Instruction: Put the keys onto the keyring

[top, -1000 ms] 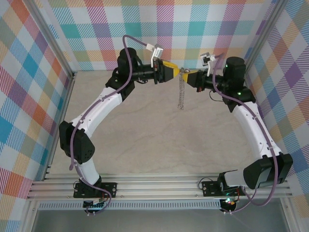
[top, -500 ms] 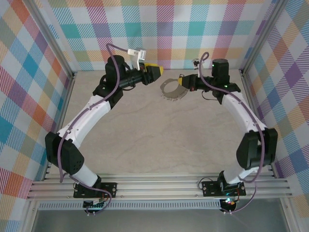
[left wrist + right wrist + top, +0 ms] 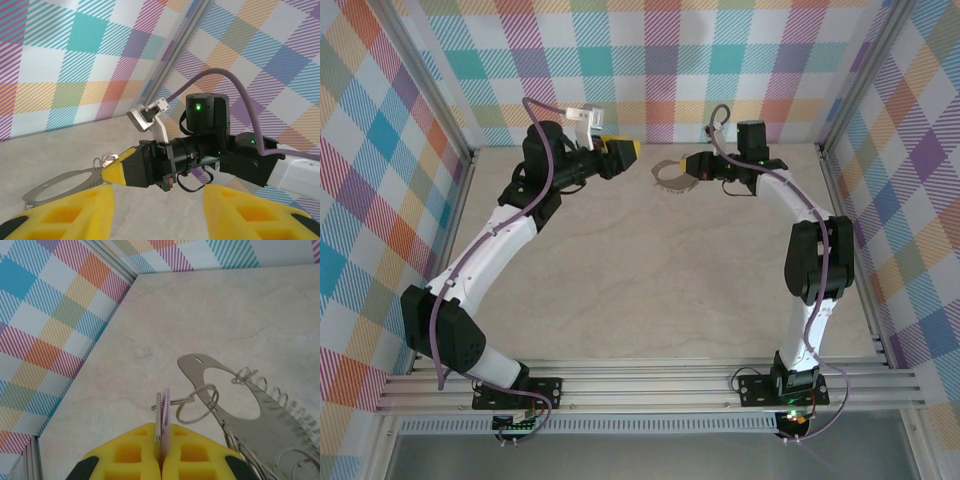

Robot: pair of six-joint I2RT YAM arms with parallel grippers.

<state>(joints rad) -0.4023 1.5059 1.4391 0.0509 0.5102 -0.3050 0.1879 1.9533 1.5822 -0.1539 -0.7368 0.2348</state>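
I should move my right gripper back and down to the bare middle of the tabletop and let go of the keys, because a wire ring (image 3: 197, 401) links them to the keyring.
My right gripper (image 3: 161, 432) is shut on the keys (image 3: 163, 412), a thin silvery key pressed flat against a pale lilac one, edge-up between the yellow pads. A small wire ring (image 3: 197, 401) links them to the keyring (image 3: 227, 390), a flat grey metal hoop fringed with several wire loops. From above, the keyring (image 3: 668, 176) hangs off the right gripper (image 3: 688, 166) near the back wall. My left gripper (image 3: 626, 150) stands open a short way to its left, holding nothing. In the left wrist view, the left gripper (image 3: 157, 215) faces the right gripper (image 3: 116, 171) and the keyring (image 3: 57, 184).
The checked back wall (image 3: 660, 70) stands close behind both grippers. Aluminium corner posts (image 3: 440, 110) rise at the back left and back right. The pale table (image 3: 650, 280) stretches out in front of the arms towards their bases.
The grippers were together at the ring a second ago. The left one has let go and drawn back left. The right one has come down lower, carrying the ring.
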